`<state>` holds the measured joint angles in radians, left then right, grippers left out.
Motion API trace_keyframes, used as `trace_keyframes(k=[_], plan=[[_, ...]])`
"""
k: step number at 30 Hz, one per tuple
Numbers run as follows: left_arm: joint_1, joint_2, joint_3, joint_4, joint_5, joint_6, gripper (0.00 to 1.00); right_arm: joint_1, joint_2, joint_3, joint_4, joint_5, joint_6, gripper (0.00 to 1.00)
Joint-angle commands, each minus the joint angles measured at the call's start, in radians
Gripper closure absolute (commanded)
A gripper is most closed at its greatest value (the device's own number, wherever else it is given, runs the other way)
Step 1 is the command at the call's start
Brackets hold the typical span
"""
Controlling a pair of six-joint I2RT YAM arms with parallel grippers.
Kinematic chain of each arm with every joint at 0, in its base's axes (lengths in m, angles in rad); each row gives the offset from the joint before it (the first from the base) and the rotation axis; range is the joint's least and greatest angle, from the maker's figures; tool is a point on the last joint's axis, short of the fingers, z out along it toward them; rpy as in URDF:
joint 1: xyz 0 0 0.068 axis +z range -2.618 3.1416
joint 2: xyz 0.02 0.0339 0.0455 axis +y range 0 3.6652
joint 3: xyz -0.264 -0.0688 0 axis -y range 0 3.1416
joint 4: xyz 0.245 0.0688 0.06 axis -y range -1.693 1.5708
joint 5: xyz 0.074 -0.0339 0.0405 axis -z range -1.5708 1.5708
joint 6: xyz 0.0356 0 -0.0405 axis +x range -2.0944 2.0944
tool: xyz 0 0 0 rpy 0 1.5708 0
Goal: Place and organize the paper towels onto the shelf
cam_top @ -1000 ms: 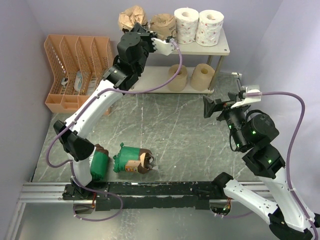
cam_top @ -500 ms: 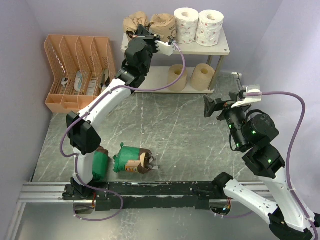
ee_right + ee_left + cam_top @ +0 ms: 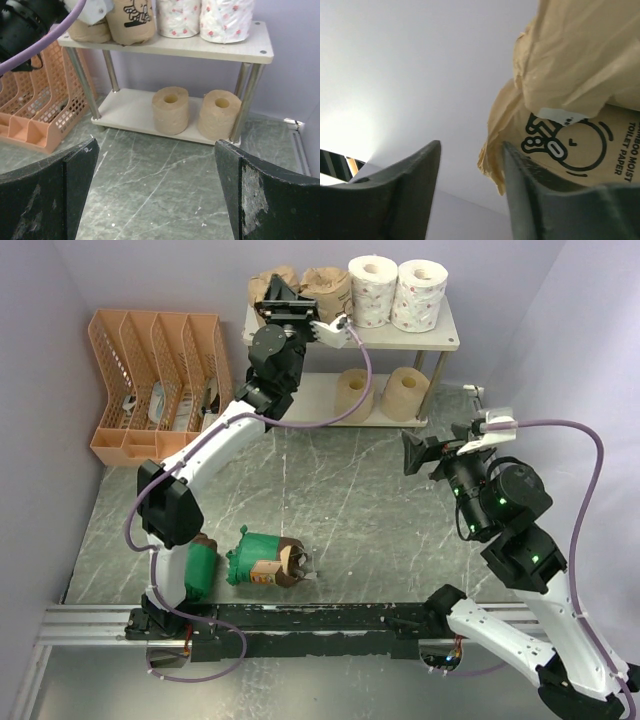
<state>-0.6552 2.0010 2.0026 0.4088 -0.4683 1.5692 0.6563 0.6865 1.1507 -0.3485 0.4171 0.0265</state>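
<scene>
The green-wrapped roll's torn brown end [image 3: 293,561] lies open, so I need to turn my right gripper back, down and to the left in the top view, onto it.
The shelf [image 3: 447,336] stands at the back wall. On its top board are two brown cartoon-print wrapped toilet paper rolls [image 3: 325,284] and two white red-specked rolls [image 3: 372,288]. Two plain tan rolls [image 3: 405,392] stand on the lower board. My left gripper [image 3: 283,300] is up at the top board's left end, open; in its wrist view the leftmost brown roll [image 3: 580,100] lies against the outer side of the right finger [image 3: 530,195], and wall and the roll's edge show in the gap. My right gripper [image 3: 425,455] hovers open over the table, facing the shelf [image 3: 200,47]. Two green-wrapped rolls [image 3: 262,558] lie near the left arm's base.
An orange perforated file organizer [image 3: 155,380] stands left of the shelf, close to its silver legs [image 3: 82,80]. The left arm's purple cable [image 3: 352,360] loops in front of the shelf. Walls close in at the back and both sides.
My left arm has reached farther toward the top board's left end and its jaws have opened, leaving the brown wrapped roll on the board. The right gripper has shifted slightly left.
</scene>
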Motion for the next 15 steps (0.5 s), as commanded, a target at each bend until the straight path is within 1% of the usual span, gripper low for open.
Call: trace_keyframes(k=[1,4,6,7,9,10,12,14,15], plan=[[0.013,-0.047,0.044,0.054,-0.026,-0.025,0.3,0.003,0.025,-0.039,0.017,-0.097,0.053,0.0],[0.013,-0.087,0.023,0.041,-0.05,-0.056,0.2,0.002,0.06,-0.113,0.059,-0.163,0.166,0.0],[0.012,-0.12,0.002,0.026,-0.07,-0.091,0.02,0.002,0.082,-0.207,0.094,-0.216,0.311,0.0],[0.015,-0.134,-0.004,0.013,-0.078,-0.115,0.0,0.002,0.087,-0.257,0.111,-0.252,0.379,0.0],[0.023,-0.153,0.022,-0.063,-0.1,-0.183,0.0,0.002,0.085,-0.372,0.158,-0.329,0.519,0.0],[0.03,-0.156,0.064,-0.122,-0.11,-0.229,0.0,0.002,0.075,-0.436,0.19,-0.368,0.598,0.0],[0.044,-0.162,0.117,-0.22,-0.123,-0.31,0.0,0.004,0.034,-0.581,0.292,-0.455,0.752,0.0],[0.052,-0.17,0.139,-0.284,-0.134,-0.36,0.0,0.012,-0.013,-0.743,0.389,-0.521,0.894,0.0],[0.052,-0.177,0.14,-0.302,-0.143,-0.379,0.0,0.019,-0.033,-0.791,0.42,-0.538,0.948,0.0]])
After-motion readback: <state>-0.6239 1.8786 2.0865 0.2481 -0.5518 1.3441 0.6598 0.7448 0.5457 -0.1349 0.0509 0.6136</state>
